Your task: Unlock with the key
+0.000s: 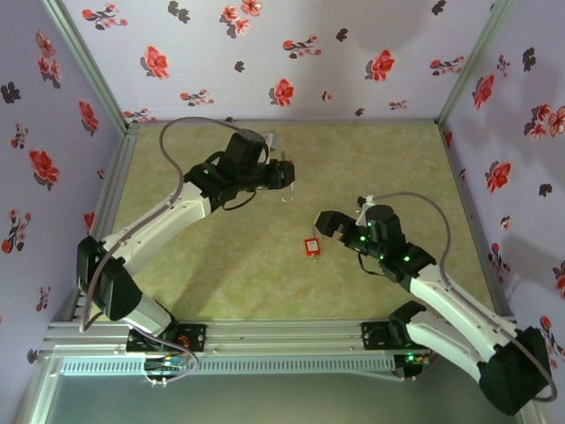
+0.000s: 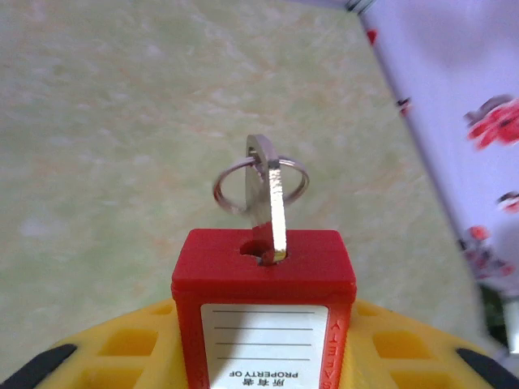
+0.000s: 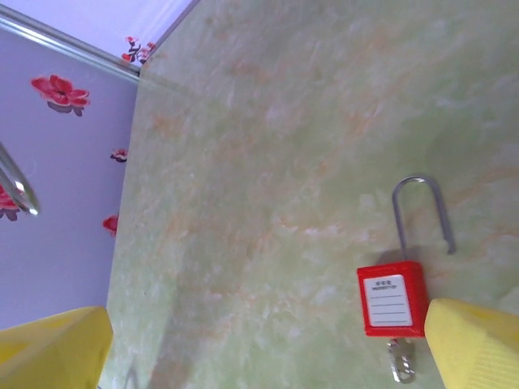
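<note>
My left gripper is holding the red lock body and will move back and down to release it, since the bare tabletop (image 1: 282, 257) beside the second padlock is below and back from my gripper.
My left gripper (image 2: 263, 328) is shut on a red padlock (image 2: 263, 271), gripped between its yellow fingers (image 2: 122, 348) with the white label facing the camera. A silver key (image 2: 274, 198) with a ring stands in that padlock's keyhole. In the top view this gripper (image 1: 285, 174) hovers over the far middle of the table. A second red padlock (image 3: 392, 296) lies flat on the table with its shackle (image 3: 422, 211) swung open and a key (image 3: 399, 361) at its lower end. My right gripper (image 3: 266, 344) is open above the table, and its right finger (image 3: 474, 344) is just beside this padlock (image 1: 312, 246).
The green mottled table (image 1: 238, 274) is walled by flowered purple panels (image 1: 291, 53) with metal corner posts. A metal rail (image 1: 282, 336) runs along the near edge by the arm bases.
</note>
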`<action>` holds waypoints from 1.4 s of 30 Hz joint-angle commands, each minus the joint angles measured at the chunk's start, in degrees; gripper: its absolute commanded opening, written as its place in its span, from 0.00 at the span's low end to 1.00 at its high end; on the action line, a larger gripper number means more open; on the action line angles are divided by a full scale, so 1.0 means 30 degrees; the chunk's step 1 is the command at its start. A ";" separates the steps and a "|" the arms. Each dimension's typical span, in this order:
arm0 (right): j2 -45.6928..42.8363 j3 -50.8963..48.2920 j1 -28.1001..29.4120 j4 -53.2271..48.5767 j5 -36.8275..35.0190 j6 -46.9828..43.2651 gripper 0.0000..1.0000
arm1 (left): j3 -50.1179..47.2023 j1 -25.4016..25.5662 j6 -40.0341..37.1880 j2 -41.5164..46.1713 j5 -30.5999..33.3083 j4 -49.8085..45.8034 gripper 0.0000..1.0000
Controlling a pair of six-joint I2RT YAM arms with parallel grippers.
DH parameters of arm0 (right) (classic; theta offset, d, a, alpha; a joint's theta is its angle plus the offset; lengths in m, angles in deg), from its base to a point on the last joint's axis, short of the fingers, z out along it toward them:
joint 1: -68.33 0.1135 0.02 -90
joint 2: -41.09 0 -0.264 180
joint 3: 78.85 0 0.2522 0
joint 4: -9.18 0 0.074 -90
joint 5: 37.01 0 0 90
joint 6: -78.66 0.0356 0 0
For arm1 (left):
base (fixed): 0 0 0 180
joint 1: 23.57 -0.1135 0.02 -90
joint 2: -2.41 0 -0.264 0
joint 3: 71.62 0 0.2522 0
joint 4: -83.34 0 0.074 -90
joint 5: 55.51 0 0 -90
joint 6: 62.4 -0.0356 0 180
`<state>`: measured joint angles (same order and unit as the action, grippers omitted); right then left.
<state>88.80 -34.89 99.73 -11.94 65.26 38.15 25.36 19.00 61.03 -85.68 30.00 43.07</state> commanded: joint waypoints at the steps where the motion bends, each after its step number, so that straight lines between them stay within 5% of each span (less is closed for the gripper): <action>1: -0.0786 0.0892 -0.0644 -0.2739 0.0364 -0.0886 0.99 | -0.0632 0.0071 -0.4295 0.0505 0.2452 -0.2590 0.00; 4: -0.0956 0.1024 -0.0826 -0.2593 0.1542 -0.0919 0.99 | -0.1412 -0.0116 -0.5281 0.0578 0.4027 -0.3531 0.00; 7: -0.0201 0.0598 -0.0755 0.0585 0.3782 0.0419 0.94 | -0.1662 -0.0152 -0.4976 0.0727 0.3287 -0.3120 0.00; 15: 0.4960 0.1097 0.2110 0.7618 0.4398 0.2952 0.47 | -0.1444 0.0199 -0.3014 0.0494 0.0559 -0.0852 0.00; 22: 0.5066 0.1314 0.1645 0.5006 0.2757 0.2237 0.53 | -0.1998 0.0458 -0.5780 -0.0404 0.2920 -0.1746 0.00; 30: -0.0481 0.0578 -0.0940 -0.1463 0.2221 0.0597 0.65 | -0.3112 0.0737 -0.8673 -0.3014 0.5606 -0.1341 0.00; 36: -0.3937 0.0367 -0.2547 -0.4692 0.2517 -0.0083 0.68 | -0.3805 0.2787 -1.0162 -0.4847 0.7437 -0.0096 0.00; 42: -0.4277 0.0531 -0.3600 -0.6032 0.3159 -0.0085 0.69 | -0.4749 0.4887 -1.0059 -0.5887 0.8645 0.0118 0.00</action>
<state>76.12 -32.99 89.85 -25.82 73.42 39.60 12.22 31.65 32.48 -102.58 51.72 42.05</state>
